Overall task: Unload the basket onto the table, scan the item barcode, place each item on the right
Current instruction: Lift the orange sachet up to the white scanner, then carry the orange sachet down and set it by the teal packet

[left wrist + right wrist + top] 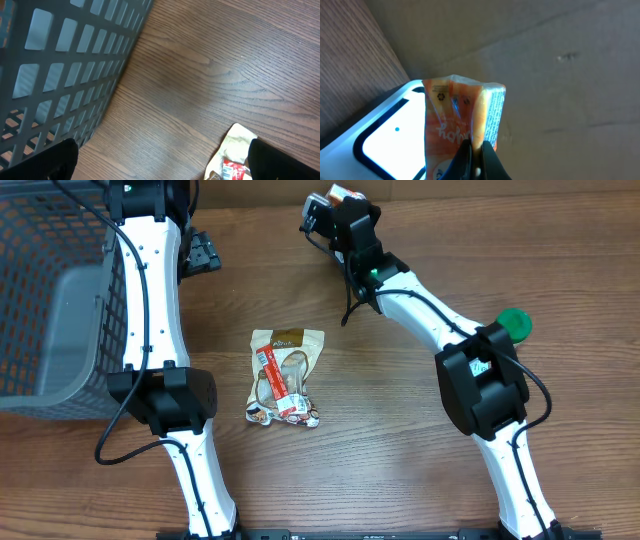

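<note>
My right gripper should next move back toward the green object and lower over the teal packet to release, because the orange packet is already at the scanner's glowing side.
My right gripper is shut on an orange snack packet, pinching its folded edge. The packet hangs just over a white scanner with a bright glowing face. In the overhead view this gripper is at the table's far edge, with the orange packet sticking out beyond it. My left gripper stands wide open with nothing between its fingers, high over bare wood. In the overhead view the left gripper is beside the basket.
A grey mesh basket fills the left side and looms close in the left wrist view. A beige snack bag lies mid-table, its corner by my left finger. A green round object sits at the right.
</note>
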{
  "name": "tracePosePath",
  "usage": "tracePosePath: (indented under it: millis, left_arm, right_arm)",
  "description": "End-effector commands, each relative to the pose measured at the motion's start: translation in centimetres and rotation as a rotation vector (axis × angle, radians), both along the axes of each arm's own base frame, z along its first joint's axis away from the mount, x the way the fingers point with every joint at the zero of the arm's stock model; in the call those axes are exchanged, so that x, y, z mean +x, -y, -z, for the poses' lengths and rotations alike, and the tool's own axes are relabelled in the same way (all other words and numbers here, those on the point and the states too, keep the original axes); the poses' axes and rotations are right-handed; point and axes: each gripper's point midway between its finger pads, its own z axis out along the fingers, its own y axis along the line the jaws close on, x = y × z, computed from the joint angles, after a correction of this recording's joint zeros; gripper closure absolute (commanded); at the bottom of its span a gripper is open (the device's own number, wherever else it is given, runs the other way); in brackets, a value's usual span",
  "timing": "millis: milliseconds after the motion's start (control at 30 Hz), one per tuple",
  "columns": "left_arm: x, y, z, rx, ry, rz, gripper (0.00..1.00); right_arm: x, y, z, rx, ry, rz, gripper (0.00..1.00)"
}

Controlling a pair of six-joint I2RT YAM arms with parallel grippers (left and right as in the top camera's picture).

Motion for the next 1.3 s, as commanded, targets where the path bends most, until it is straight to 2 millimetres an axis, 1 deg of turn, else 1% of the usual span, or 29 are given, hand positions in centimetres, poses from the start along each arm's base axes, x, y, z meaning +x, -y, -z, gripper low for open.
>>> tracePosePath:
  millis: [0, 233, 467, 533, 567, 633, 700, 800, 900, 967, 1033, 1100, 1133, 1200, 1267]
  left_arm:
    - [-0.1, -0.1, -1.1, 0.014, 0.024, 0.0, 0.0]
    - [-0.1, -0.1, -1.1, 0.014, 0.024, 0.0, 0.0]
    - [-0.1, -0.1, -1.1, 0.014, 0.024, 0.0, 0.0]
    - [-0.1, -0.1, -1.1, 0.014, 0.024, 0.0, 0.0]
    - [-0.1, -0.1, -1.1, 0.014, 0.024, 0.0, 0.0]
    - [-0.1, -0.1, -1.1, 0.014, 0.025, 0.0, 0.0]
    - [-0.1, -0.1, -1.1, 0.014, 0.024, 0.0, 0.0]
    - [-0.1, -0.1, -1.1, 0.014, 0.024, 0.0, 0.0]
    - [-0.1, -0.1, -1.1, 0.014, 0.024, 0.0, 0.0]
    - [-0.1, -0.1, -1.1, 0.014, 0.024, 0.0, 0.0]
    - [-0.1, -0.1, -1.1, 0.014, 0.024, 0.0, 0.0]
    - [-0.1, -0.1, -1.1, 0.014, 0.024, 0.0, 0.0]
    - [-0.1, -0.1, -1.1, 0.014, 0.024, 0.0, 0.0]
    - [-0.1, -0.1, -1.1, 0.014, 0.024, 0.0, 0.0]
    - [-0.1, -0.1, -1.1, 0.014, 0.024, 0.0, 0.0]
  right_arm:
    - [0.5, 0.3, 1.1, -0.095, 0.013, -0.002, 0.97]
    - [0.7, 0.2, 2.1, -0.1, 0.014, -0.003, 0.97]
    - [0.8, 0.3, 4.4, -0.124, -0.012, 0.001, 0.97]
    - [0.9, 0.5, 4.4, -0.097, -0.009, 0.023, 0.97]
    - [1.0, 0.5, 4.1, -0.058, 0.001, 0.041, 0.97]
    - [1.1, 0.7, 2.1, 0.034, 0.05, 0.093, 0.97]
    - [0.9, 0.5, 0.1, 0.099, 0.075, 0.108, 0.97]
    - [0.2, 0.4, -3.9, 0.205, 0.107, 0.123, 0.97]
    - [-1.3, 0.7, -8.3, 0.328, 0.106, 0.144, 0.97]
    - [-2.7, 1.5, -11.2, 0.434, 0.081, 0.174, 0.97]
    - [-4.5, 2.4, -13.2, 0.527, 0.027, 0.208, 0.97]
    - [-7.1, 3.5, -15.0, 0.604, -0.058, 0.242, 0.97]
    - [-8.8, 4.3, -15.6, 0.642, -0.116, 0.263, 0.96]
    - [-12.1, 6.0, -16.5, 0.712, -0.235, 0.302, 0.97]
    - [-15.4, 7.7, -16.5, 0.749, -0.37, 0.331, 0.97]
